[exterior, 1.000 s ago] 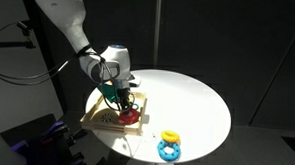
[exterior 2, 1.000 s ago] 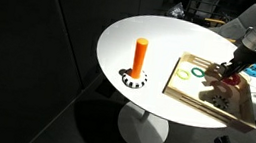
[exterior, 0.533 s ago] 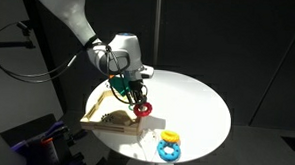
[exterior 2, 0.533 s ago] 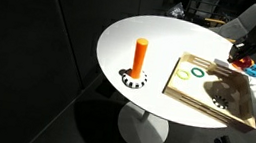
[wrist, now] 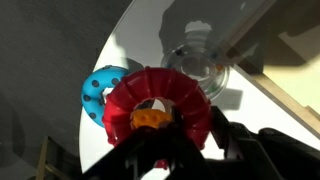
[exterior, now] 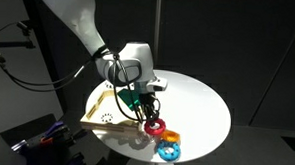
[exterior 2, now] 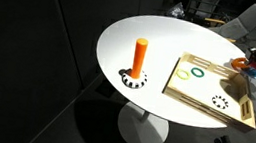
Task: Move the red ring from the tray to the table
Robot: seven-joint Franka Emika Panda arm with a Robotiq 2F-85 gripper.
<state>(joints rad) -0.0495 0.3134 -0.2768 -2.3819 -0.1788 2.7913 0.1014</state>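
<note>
The table spot between the blue ring and the clear round object, outside the tray, is below, so the gripper should lower the red ring there next and release it.
My gripper [exterior: 151, 119] is shut on the red ring [exterior: 156, 126] and holds it above the white table [exterior: 202, 100], just past the wooden tray's [exterior: 99, 115] edge. In the wrist view the red ring [wrist: 155, 103] fills the centre between my dark fingers [wrist: 190, 150], with an orange piece in its hole. The blue ring with dark dots lies on the table right beside it and shows in the wrist view [wrist: 100, 90]. In an exterior view the ring [exterior 2: 242, 64] hangs by the tray's [exterior 2: 211, 90] far side.
A thin green ring [exterior 2: 196, 72] and a black dotted ring mark [exterior 2: 221, 103] lie in the tray. An orange upright peg on a dotted base [exterior 2: 139, 58] stands on the table. A clear round object [wrist: 198, 60] lies on the table ahead. The table edge is near.
My gripper has lifted the red ring out of the tray and carried it across the tray's rim to above the table, next to the blue ring.
</note>
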